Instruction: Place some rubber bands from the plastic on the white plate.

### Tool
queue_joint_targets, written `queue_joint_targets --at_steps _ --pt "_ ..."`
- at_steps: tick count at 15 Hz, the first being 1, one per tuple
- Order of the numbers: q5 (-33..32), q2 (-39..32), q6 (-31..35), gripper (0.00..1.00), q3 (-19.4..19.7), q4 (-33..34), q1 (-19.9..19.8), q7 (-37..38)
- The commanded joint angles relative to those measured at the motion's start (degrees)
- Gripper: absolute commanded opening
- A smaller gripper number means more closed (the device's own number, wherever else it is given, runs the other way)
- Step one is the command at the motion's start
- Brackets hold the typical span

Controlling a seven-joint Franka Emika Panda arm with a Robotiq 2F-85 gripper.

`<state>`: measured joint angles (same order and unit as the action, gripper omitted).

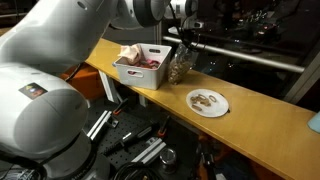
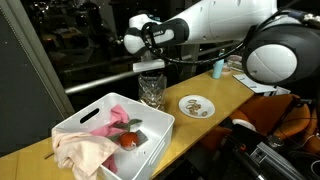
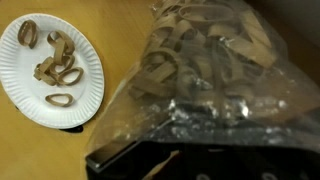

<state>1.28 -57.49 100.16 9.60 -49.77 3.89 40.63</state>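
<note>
The bare side of the plate by the bag is below my gripper toward the left in the wrist view, so my gripper should swing that way, go down and release there.
The clear plastic bag (image 3: 205, 70) of tan-brown rubber bands stands on the wooden counter beside the bin; it shows in both exterior views (image 1: 180, 66) (image 2: 152, 90). My gripper (image 2: 150, 68) is right at the bag's top edge, also in an exterior view (image 1: 186, 42). In the wrist view its dark body fills the bottom and the fingertips are hidden behind crumpled plastic. The white plate (image 3: 12, 80) lies on the counter nearby and carries several loose rubber bands (image 3: 58, 68). It also shows in both exterior views (image 1: 223, 104) (image 2: 184, 103).
A white rectangular bin (image 2: 70, 128) (image 1: 126, 71) holds a pinkish cloth and a red object and stands close against the bag. A teal bottle (image 2: 215, 69) stands further along the counter. The counter edge (image 1: 180, 112) drops to cluttered equipment below.
</note>
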Motion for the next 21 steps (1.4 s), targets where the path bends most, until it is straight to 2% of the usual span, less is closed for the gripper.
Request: queue_joint_targets --at_steps 1,11,17,21 --pt "-1.53 5.20 -0.08 0.01 2.02 -5.00 1.14 2.43" --pt "-4.31 15.59 1.24 0.01 5.39 -16.51 2.54 6.84" --pt "-9.20 24.19 4.16 0.01 4.76 -29.76 0.08 11.99" --pt "-9.25 27.75 8.63 0.01 4.13 -39.52 -1.98 13.75"
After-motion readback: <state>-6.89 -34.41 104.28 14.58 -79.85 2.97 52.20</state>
